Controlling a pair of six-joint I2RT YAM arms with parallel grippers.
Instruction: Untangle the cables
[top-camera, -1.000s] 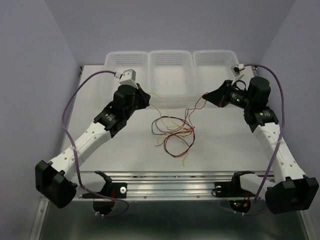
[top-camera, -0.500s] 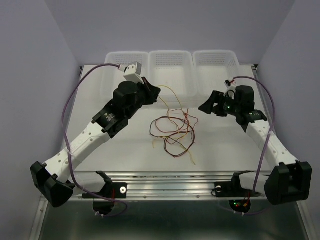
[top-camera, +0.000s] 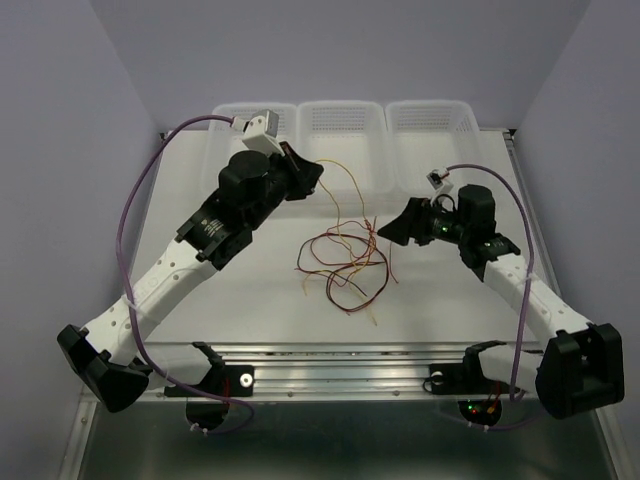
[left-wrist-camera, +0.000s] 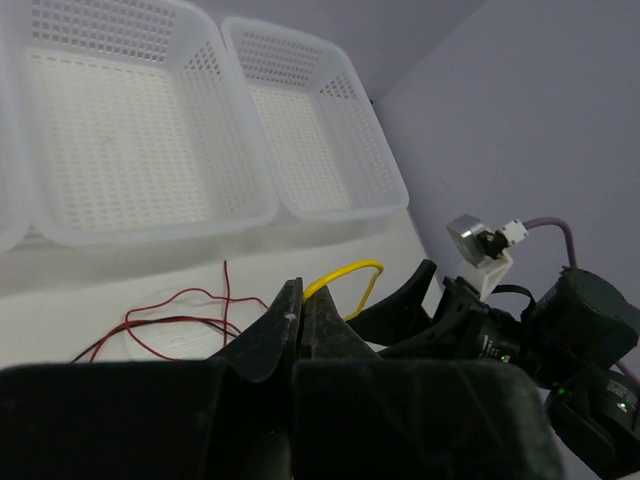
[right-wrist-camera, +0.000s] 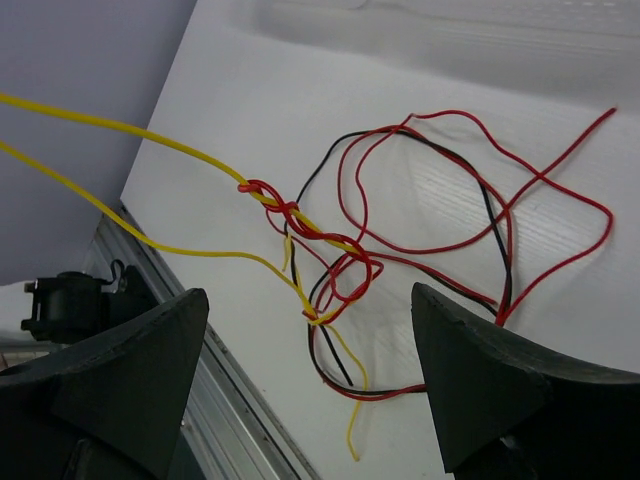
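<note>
My right gripper needs to move slightly to its left in the top view until its fingers straddle the red coils, because they bind the yellow cable there.
The cables lie in a loose tangle of red, yellow and black loops at mid-table. My left gripper hovers at the back left of the tangle, shut on a yellow cable that rises from the heap to its tips. The left wrist view shows that yellow cable arching out from between the closed fingers of the left gripper. My right gripper stands open just right of the tangle, holding nothing. In the right wrist view the knot of red and yellow hangs above the table beyond the spread fingers of the right gripper.
Three white perforated baskets line the far edge, two of them showing in the left wrist view. A metal rail runs along the near edge. Purple arm cables arc beside both arms.
The right gripper has opened, let go of a red cable and dropped toward the tangle. The left gripper has lifted the yellow cable up and back. The tangle has slackened.
</note>
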